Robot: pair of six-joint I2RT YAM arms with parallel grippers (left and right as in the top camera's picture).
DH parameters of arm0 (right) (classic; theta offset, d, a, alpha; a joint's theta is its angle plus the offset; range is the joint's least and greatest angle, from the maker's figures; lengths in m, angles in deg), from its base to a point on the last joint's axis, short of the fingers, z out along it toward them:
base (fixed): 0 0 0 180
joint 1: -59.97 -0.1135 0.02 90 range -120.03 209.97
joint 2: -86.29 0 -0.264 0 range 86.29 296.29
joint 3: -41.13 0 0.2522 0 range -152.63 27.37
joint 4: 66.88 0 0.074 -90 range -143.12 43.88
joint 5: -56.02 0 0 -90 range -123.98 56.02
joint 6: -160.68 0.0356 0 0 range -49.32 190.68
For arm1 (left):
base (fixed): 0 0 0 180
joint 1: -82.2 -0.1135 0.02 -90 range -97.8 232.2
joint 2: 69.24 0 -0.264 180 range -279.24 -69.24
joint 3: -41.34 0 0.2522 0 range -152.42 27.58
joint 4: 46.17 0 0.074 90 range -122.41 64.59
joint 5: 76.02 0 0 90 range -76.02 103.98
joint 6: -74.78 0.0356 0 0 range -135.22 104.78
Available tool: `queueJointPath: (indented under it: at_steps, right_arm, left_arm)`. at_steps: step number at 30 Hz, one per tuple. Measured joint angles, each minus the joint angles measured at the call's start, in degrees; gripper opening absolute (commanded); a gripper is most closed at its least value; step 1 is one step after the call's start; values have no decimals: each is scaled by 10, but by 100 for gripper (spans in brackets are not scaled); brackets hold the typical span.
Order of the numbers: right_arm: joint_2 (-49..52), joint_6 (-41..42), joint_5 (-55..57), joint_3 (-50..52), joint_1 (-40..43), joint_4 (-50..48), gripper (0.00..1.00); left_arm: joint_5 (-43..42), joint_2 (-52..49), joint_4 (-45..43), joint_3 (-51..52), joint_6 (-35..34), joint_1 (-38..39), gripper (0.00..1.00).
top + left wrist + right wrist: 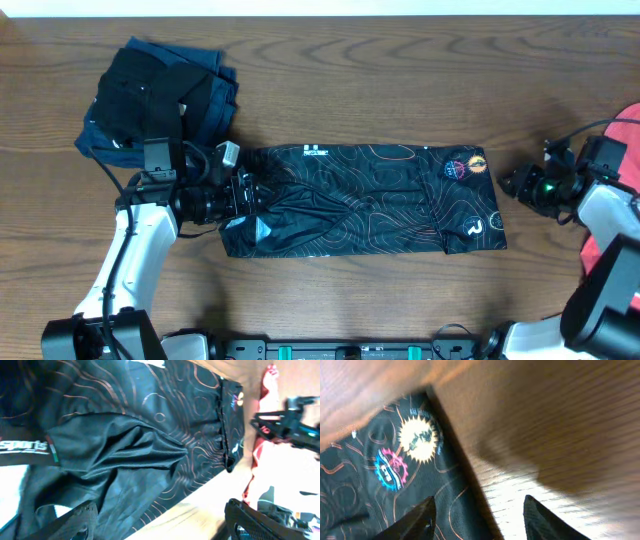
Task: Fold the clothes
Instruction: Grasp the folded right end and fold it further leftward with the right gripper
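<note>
Next I will bring my right gripper down to the shirt's edge near the round logos.
The black sports shirt (370,198) with thin orange contour lines lies folded into a long strip across the table's middle. Round logos sit at its right end (412,445). My left gripper (245,193) is open at the shirt's left end, over a rumpled sleeve (125,455); one finger is over cloth, the other over bare wood. My right gripper (515,183) is open just right of the shirt's right edge; in the right wrist view (477,515) one finger is over cloth, the other over the table. A navy garment (165,95) lies bunched at the back left. A coral-red one (615,190) lies at the right edge.
The wooden table (400,80) runs bare behind and in front of the shirt. The right arm (287,422) and the red garment (262,435) show in the left wrist view beyond the shirt's far end.
</note>
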Motion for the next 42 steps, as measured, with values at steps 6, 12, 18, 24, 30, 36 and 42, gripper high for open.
queueJointPath:
  at_steps: [6, 12, 18, 24, 30, 36, 42]
  right_arm:
    - [64, -47, -83, -15, -3, 0, 54]
    - [100, -87, -143, -22, -21, 16, 27]
    - [106, -109, -134, -21, -37, 24, 5]
    - [107, -93, -124, -23, -31, 18, 1]
    - [106, -57, -49, -71, 0, 64, 1]
    - [85, -37, 7, -127, 8, 121, 1]
    - [28, -19, 25, -146, -23, 168, 1]
  left_arm:
    - [-3, 2, 0, 0, 23, 0, 88]
    - [3, 23, 0, 0, 28, 0, 88]
    - [8, 47, 0, -2, 29, 0, 88]
    - [15, 54, 0, -2, 29, 0, 88]
    - [19, 54, 0, -2, 29, 0, 88]
    - [24, 54, 0, -2, 29, 0, 88]
    - [25, 54, 0, -2, 29, 0, 88]
